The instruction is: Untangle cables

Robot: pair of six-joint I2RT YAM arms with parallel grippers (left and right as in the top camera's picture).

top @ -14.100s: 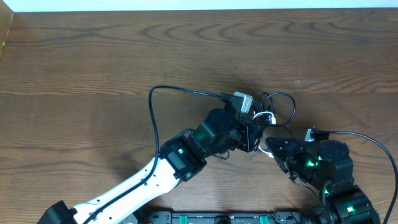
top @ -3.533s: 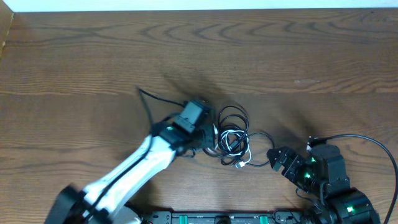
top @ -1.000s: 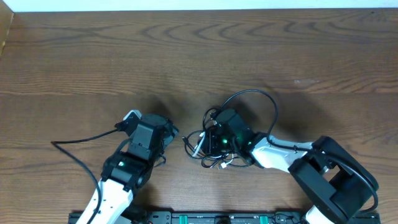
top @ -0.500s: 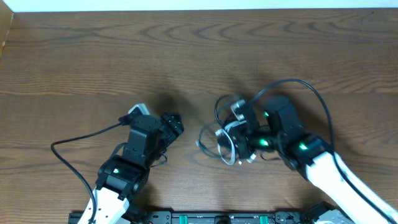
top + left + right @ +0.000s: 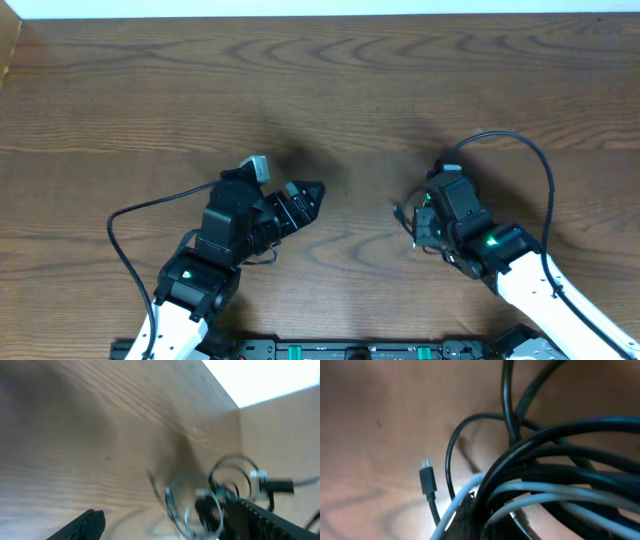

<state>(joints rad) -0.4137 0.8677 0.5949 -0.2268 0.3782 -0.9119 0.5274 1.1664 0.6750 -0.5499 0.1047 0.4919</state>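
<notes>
The bare tabletop between the grippers is to the left of my right gripper in the overhead view, so my right gripper should move there next and let go of the cables.
The cables (image 5: 555, 455) are a bunch of thin black and white cords that fills the right wrist view, with a small black plug (image 5: 426, 480) hanging at the left. My right gripper (image 5: 485, 517) is shut on the bunch. From overhead only a few loops of the cables (image 5: 408, 213) stick out left of the right gripper (image 5: 428, 222), right of centre. My left gripper (image 5: 305, 195) stands open a short way to the left, pointing at them, with nothing between its fingers. In the left wrist view the cables (image 5: 192, 507) are a blur ahead of the open left gripper (image 5: 170, 527).
The wooden table (image 5: 320, 90) stretches far back to a white edge. A thick black arm cable (image 5: 125, 215) loops out left of the left arm, and another (image 5: 535, 160) arches over the right arm. The arms' base rail (image 5: 350, 350) runs along the front edge.
My right gripper has carried the bunch of cables to the right, and the loops now show less from overhead. The left gripper has moved left and opened.
</notes>
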